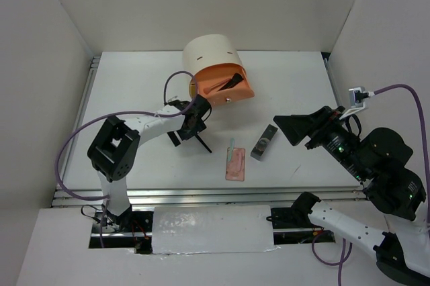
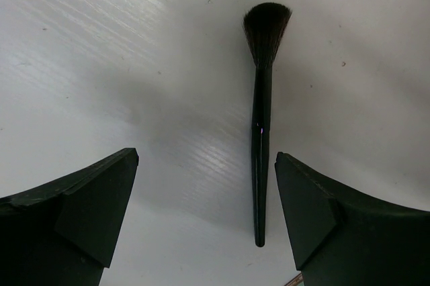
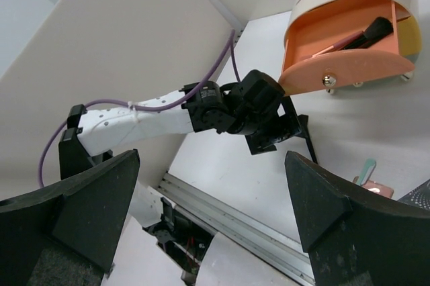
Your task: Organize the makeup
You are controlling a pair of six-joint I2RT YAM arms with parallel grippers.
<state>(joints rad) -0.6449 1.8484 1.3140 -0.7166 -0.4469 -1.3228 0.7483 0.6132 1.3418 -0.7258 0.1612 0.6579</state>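
The brush's black handle (image 1: pixel 202 143) (image 2: pixel 260 155) is just below my left gripper and already lined up between the open fingers, so my left gripper needs to go down slightly next and close on it.
A thin black brush (image 2: pixel 261 125) lies on the white table between my left gripper's open fingers, closer to the right finger (image 2: pixel 336 219). My left gripper (image 1: pixel 191 127) hovers low over the brush (image 1: pixel 202 144) and is empty. The pink palette (image 1: pixel 235 164), the pale teal stick (image 1: pixel 231 144) and the dark grey case (image 1: pixel 264 142) lie at mid table. Another black brush (image 3: pixel 366 33) and a pink stick lie in the open orange drawer (image 3: pixel 316 44). My right gripper (image 1: pixel 295 130) is open, empty and held above the table at the right.
The cream drum box (image 1: pixel 210 56) stands at the back centre, its orange drawer (image 1: pixel 227 88) pulled out toward the left gripper. White walls enclose the table. A metal rail (image 1: pixel 201 194) runs along the near edge.
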